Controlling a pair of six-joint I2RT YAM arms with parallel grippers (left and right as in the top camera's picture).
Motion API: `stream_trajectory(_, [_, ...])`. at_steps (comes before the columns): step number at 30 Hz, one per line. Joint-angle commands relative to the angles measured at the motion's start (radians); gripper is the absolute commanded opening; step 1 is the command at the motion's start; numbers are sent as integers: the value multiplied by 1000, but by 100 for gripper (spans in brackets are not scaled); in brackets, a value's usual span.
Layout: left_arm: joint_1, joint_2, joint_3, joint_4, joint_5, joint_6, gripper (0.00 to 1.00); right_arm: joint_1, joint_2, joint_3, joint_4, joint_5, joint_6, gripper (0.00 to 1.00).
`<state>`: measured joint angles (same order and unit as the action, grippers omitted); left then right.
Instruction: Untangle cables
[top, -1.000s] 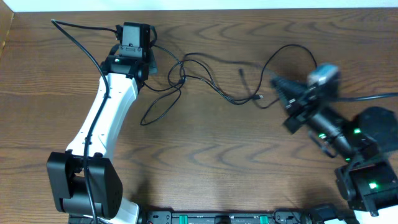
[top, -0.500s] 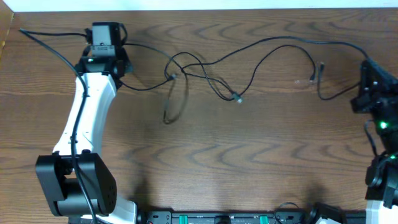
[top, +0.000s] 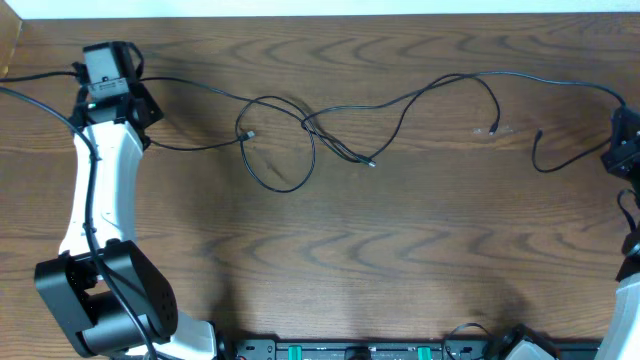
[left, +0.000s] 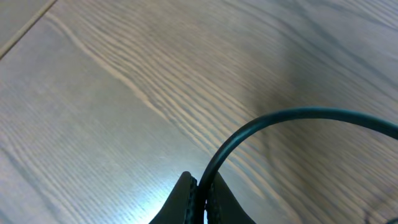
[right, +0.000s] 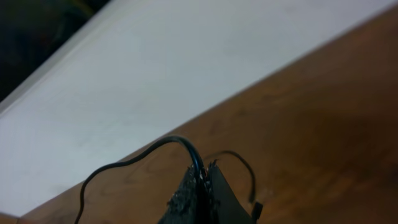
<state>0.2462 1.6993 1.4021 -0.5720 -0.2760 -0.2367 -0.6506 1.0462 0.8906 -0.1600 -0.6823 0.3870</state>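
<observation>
The robot's right gripper will draw back over the bare near tabletop and release the black cable there, since that open part of the tabletop lies back from the gripper.
Thin black cables stretch across the far half of the wooden table, crossing in a loose knot near the middle, with a loop hanging toward me. My left gripper at far left is shut on a black cable. My right gripper at the right edge is shut on another black cable; its loose end with a small plug curls beside it. Other plug ends lie on the table.
The left arm's white link runs from its base at front left. A thicker arm wire trails off the left edge. A white wall strip borders the table's far edge.
Both grippers have pulled apart, the left to the far left and the right to the right edge. The cables have stretched out and the tangle has loosened into one knot and a loop.
</observation>
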Motion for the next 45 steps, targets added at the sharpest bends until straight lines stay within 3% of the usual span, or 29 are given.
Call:
stream_trajectory(1, [42,13,9,5,-29,-13,8,-51,42,5,-13,-6,9,1])
stream_trajectory(7, [97,13,9,4,-29,-56,8,-153,91,5,-93,10,-49,1])
stream_trajectory(13, [109,13,9,0,-29,-69,8,-266,94,5,-209,165,-142,1])
stream_trajectory(22, [109,13,9,-2,-29,-72,8,-365,93,5,-266,409,-66,1])
stream_trajectory(27, [108,13,9,-3,-12,-80,8,-369,93,5,-285,384,-21,1])
stream_trajectory(33, [108,13,9,-3,107,-79,8,-337,105,5,-290,377,-44,1])
stream_trajectory(34, [108,13,9,-3,119,-79,8,-335,108,5,-294,377,-44,5])
stream_trajectory(35, [106,13,9,-4,128,-79,8,-333,113,5,-297,370,-44,20])
stream_trajectory(37, [101,13,9,-8,134,-79,8,-333,117,5,-302,341,-44,63])
stream_trajectory(39, [95,13,9,-11,134,-79,8,-333,118,5,-301,268,-55,96])
stream_trajectory(45, [61,13,9,-11,134,-79,8,-299,118,5,-275,32,-171,99])
